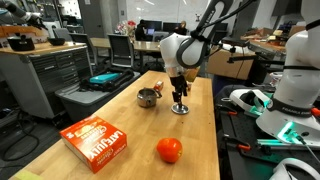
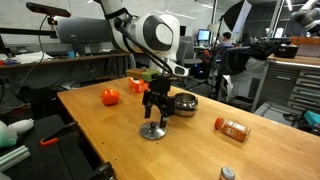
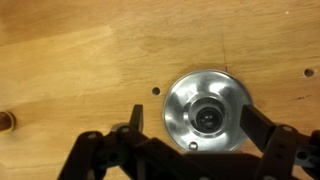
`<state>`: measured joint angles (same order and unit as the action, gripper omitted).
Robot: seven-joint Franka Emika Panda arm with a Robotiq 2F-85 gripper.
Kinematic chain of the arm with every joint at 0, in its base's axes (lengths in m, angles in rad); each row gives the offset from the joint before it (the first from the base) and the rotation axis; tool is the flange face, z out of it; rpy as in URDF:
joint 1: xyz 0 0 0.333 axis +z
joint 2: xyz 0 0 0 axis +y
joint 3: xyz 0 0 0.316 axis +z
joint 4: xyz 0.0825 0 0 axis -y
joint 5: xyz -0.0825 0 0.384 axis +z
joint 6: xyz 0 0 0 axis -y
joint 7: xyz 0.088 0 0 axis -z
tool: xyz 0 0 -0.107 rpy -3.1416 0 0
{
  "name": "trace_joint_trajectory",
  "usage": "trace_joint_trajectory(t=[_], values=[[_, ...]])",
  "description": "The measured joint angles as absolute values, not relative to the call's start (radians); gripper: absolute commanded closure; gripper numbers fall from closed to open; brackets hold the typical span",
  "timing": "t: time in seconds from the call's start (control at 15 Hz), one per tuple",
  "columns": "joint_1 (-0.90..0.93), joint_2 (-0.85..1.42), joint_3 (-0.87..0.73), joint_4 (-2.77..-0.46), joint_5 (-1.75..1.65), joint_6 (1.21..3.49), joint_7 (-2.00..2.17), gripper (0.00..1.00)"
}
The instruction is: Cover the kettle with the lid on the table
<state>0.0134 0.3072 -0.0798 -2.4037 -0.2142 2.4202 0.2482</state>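
My gripper lowers a little and closes on the lid's dark knob [image 1: 180,106] [image 3: 208,119] next, since my open fingers hang on either side of the lid.
The lid [image 3: 207,112], a flat round silver disc with a dark knob at its centre, lies on the wooden table and shows in both exterior views [image 1: 180,109] [image 2: 153,131]. My gripper [image 3: 193,122] is open and hangs just above the lid, with one finger on each side of it and nothing held; it shows in both exterior views [image 1: 180,94] [image 2: 155,108]. The kettle [image 1: 148,97], a small squat shiny silver pot, stands uncovered on the table a short way beside the lid [image 2: 183,103]. It is out of the wrist view.
An orange-red vegetable [image 1: 169,150] [image 2: 110,96] and an orange box [image 1: 95,140] lie on the table. An orange bottle [image 2: 233,128] lies on its side. A tiny brown part of a small bottle [image 3: 5,120] sits at the wrist view's left edge. Other robot hardware [image 1: 290,80] stands beside the table.
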Motion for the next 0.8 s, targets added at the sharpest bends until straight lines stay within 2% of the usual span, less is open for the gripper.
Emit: trace_joint_trajectory(t=[0.8], values=[[0.033,0.371,-0.084,-2.354,-0.265,2.416,0.285,0.0]])
